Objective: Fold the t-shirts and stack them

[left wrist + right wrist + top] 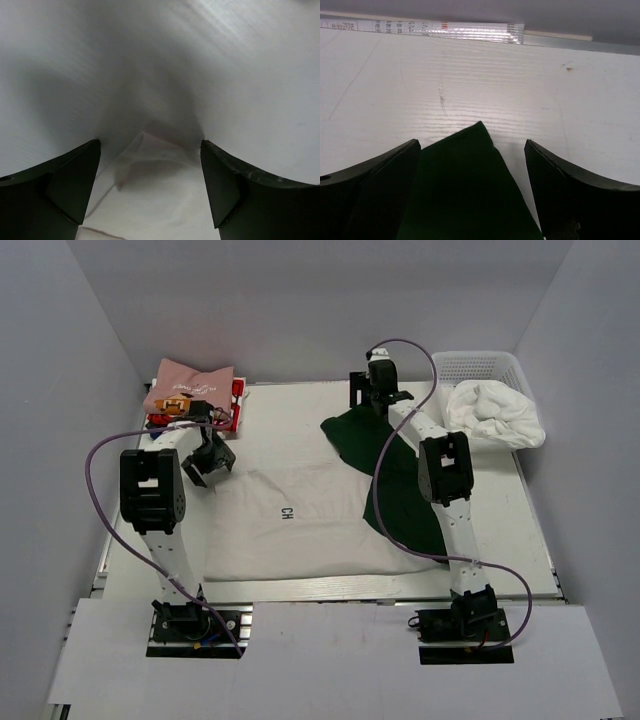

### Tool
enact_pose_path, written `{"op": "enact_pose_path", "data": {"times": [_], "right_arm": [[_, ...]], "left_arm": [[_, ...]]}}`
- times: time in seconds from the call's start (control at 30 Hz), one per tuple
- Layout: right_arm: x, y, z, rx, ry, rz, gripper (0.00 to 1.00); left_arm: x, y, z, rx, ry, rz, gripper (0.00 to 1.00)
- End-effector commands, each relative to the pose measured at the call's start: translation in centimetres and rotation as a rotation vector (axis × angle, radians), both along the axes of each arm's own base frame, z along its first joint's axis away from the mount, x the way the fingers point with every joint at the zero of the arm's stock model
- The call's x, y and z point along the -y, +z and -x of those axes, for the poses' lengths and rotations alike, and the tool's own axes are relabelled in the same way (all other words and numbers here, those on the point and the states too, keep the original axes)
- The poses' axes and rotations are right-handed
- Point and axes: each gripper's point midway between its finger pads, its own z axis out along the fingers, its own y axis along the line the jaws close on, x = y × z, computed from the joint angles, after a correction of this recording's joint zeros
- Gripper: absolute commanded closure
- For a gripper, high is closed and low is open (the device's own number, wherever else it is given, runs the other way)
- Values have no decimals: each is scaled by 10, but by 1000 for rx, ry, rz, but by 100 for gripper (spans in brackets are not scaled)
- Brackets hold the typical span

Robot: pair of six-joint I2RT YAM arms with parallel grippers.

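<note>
My right gripper is open with the pointed corner of the green sleeve already between its fingers, so it will lower onto that corner next and close there.
An off-white shirt [300, 525] with black print lies spread on the table. Its dark green sleeve [375, 445] stretches to the far right. My left gripper [208, 462] is open at the shirt's far left corner; in the left wrist view an off-white cloth corner [150, 170] lies between the fingers [67, 177]. My right gripper [375, 390] is open at the sleeve's far end; the green sleeve tip [470, 175] lies between its fingers [565, 195]. A red box of small items with a pink [190, 383] cloth on top stands at the far left.
A white basket [485, 368] at the far right holds crumpled white cloth [497, 415]. The table's back edge [470, 31] runs just beyond the right gripper. Grey walls close in on three sides.
</note>
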Motion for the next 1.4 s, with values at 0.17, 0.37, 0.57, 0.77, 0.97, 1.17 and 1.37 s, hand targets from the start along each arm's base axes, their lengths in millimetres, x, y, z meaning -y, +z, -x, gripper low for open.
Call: {"op": "enact_pose_path", "data": {"times": [0.17, 0.37, 0.57, 0.77, 0.97, 1.17, 1.37], "right_arm": [[-16, 3, -12, 40, 30, -51, 13], [-15, -26, 6, -54, 45, -27, 40], [-18, -39, 7, -85, 54, -27, 43], [-16, -28, 2, -56, 46, -10, 100], [-18, 34, 3, 90, 133, 23, 100], [-19, 108, 55, 202, 253, 48, 100], [20, 157, 121, 293, 171, 102, 100]], "left_arm": [[11, -25, 10, -46, -46, 77, 25], [13, -31, 24, -57, -57, 84, 56], [23, -25, 21, -11, -87, 136, 79], [23, -21, 17, -14, -95, 133, 100], [19, -1, 5, 41, -93, 113, 100], [11, 30, 10, 87, -56, 45, 100], [11, 45, 23, 118, -56, 44, 100]]}}
